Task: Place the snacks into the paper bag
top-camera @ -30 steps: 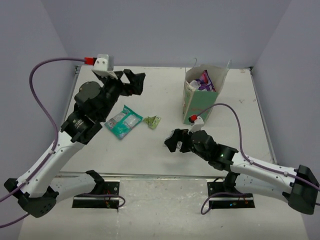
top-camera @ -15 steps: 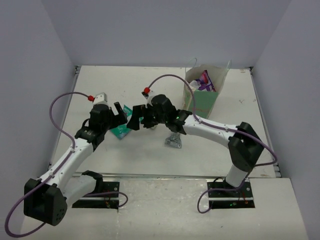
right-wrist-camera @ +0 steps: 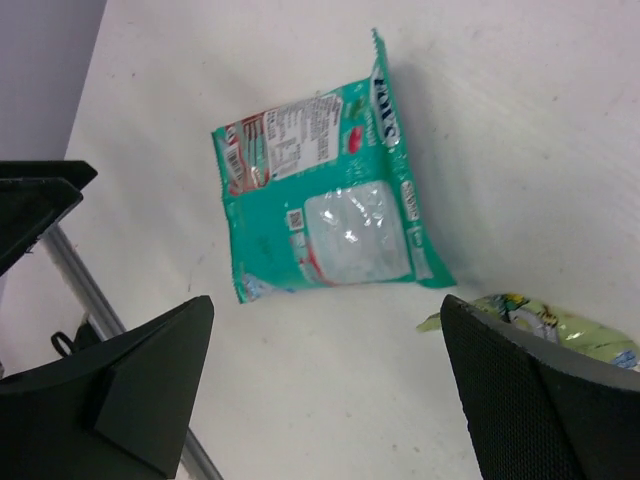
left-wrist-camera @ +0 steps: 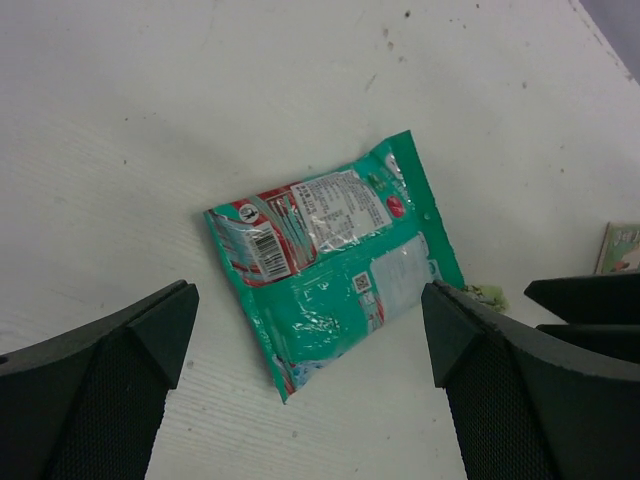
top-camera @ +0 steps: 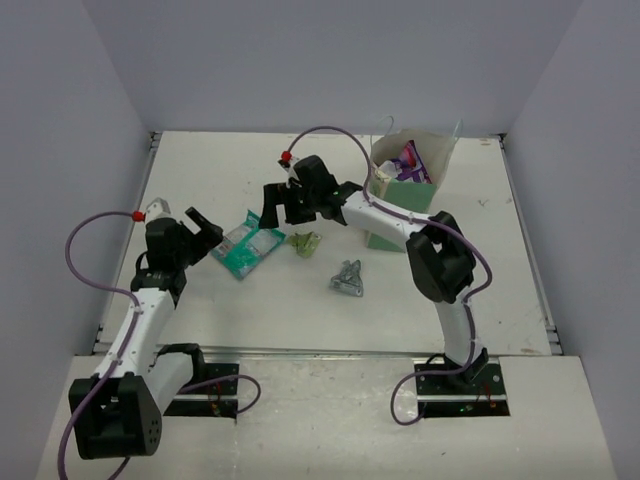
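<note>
I will next bring my right gripper down and back onto the teal packet's corner by the green packet (right-wrist-camera: 431, 270), because that corner below it has a thin seam to pinch.
A teal packet (top-camera: 248, 243) lies flat on the table, also in the left wrist view (left-wrist-camera: 330, 255) and the right wrist view (right-wrist-camera: 320, 200). A tiny green packet (top-camera: 305, 243) lies just right of it (right-wrist-camera: 540, 320). A small silver packet (top-camera: 348, 278) lies nearer the front. The mint-green paper bag (top-camera: 405, 195) stands at the back right with purple packets (top-camera: 408, 160) inside. My left gripper (top-camera: 195, 232) (left-wrist-camera: 308, 300) is open and empty, left of the teal packet. My right gripper (top-camera: 275, 210) (right-wrist-camera: 325, 310) is open and empty, above the teal packet's far right side.
The two grippers face each other across the teal packet; the right one's fingers (left-wrist-camera: 590, 300) show in the left wrist view. The table's metal left edge (right-wrist-camera: 90, 300) runs close behind the left arm. Lilac walls enclose the table.
The right arm has swung from the near right across to the teal packet, leaving the silver packet on the table. The left gripper has come down and drawn back to the left.
</note>
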`<state>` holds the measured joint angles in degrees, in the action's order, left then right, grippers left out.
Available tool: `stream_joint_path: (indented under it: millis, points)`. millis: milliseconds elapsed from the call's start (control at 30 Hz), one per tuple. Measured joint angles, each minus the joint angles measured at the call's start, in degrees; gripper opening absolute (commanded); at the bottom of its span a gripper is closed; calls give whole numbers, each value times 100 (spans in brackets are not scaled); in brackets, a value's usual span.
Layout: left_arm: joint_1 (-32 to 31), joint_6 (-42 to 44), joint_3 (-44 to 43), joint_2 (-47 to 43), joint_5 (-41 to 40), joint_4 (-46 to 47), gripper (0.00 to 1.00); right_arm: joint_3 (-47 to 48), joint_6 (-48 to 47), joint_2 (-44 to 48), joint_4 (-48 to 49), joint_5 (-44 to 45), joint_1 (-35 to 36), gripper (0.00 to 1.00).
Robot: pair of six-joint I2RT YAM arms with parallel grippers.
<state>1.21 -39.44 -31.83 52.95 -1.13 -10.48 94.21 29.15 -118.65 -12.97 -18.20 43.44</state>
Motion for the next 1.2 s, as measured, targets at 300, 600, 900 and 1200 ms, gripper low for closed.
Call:
stream_joint_path:
  millis: [300, 600, 900, 1200]
  points:
    - [708, -168, 516, 573, 1067, 457, 100, 1266, -225, -1014, -636, -400, -275, 99]
    - [776, -310, 691, 748, 1458, 1045, 99, 1423, -221, -1447, -966, -844, -313, 98]
    - [778, -354, 741, 704, 1491, 1338, 99, 1423, -205, -1491, -1021, -1176, -339, 96]
    - [778, -455, 822, 807, 1596, 1589, 98, 1274, -144, -1513, -931, -1416, -339, 92]
